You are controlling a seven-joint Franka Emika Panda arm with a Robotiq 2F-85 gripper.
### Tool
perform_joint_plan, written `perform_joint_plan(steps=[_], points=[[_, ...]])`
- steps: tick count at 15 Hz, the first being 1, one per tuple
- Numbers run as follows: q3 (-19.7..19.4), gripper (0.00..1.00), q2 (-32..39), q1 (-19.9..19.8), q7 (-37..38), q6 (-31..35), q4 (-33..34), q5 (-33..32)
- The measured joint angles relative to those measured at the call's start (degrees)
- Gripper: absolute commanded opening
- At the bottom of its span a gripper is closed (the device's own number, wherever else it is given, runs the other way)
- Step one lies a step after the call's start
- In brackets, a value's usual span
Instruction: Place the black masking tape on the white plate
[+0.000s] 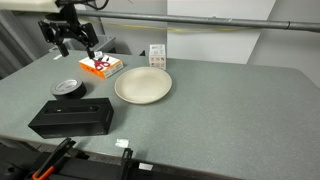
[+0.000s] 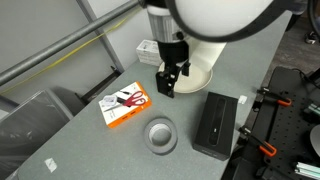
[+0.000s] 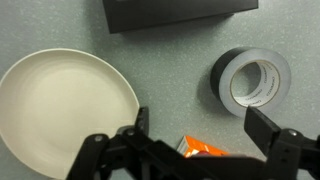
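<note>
The tape's hollow center has room for one finger. I will next lower my gripper toward the black masking tape (image 1: pixel 68 88), with my open fingers on both sides of the tape's side toward the white plate.
The black masking tape (image 1: pixel 68 88) is a small flat dark roll lying on the grey table to the left of the white plate (image 1: pixel 143 85). It also shows in an exterior view (image 2: pixel 161 134) and in the wrist view (image 3: pixel 251 81). The white plate is partly hidden behind the arm in an exterior view (image 2: pixel 205 71) and fills the left of the wrist view (image 3: pixel 60 105). My gripper (image 1: pixel 76 42) hangs in the air above the orange packet, open and empty; it also shows in an exterior view (image 2: pixel 170 82) and the wrist view (image 3: pixel 195 130).
A long black rectangular box (image 1: pixel 72 118) lies near the table's front edge, beside the tape. An orange and white packet (image 1: pixel 101 66) lies behind the tape, under the gripper. A small white box (image 1: pixel 157 53) stands behind the plate.
</note>
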Motion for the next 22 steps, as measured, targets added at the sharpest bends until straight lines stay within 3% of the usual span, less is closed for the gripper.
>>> perform_joint_plan(steps=[6,10,11,12,17,21,22], points=[[0.22,1.0,18.9,3.13,1.71,3.7,9.82,-0.38],[0.32,1.0,26.46,5.55,1.68,3.67,15.59,-0.37],[0.31,0.75,27.75,6.18,1.68,3.65,16.63,-0.37],[0.29,0.74,28.92,6.73,1.68,3.61,17.52,-0.42],[-0.08,0.35,33.05,8.19,1.59,3.56,20.1,-0.83],[-0.93,0.05,32.14,7.92,1.53,3.17,20.16,-0.77],[-1.12,0.05,31.35,7.59,1.55,3.19,20.01,-0.52]])
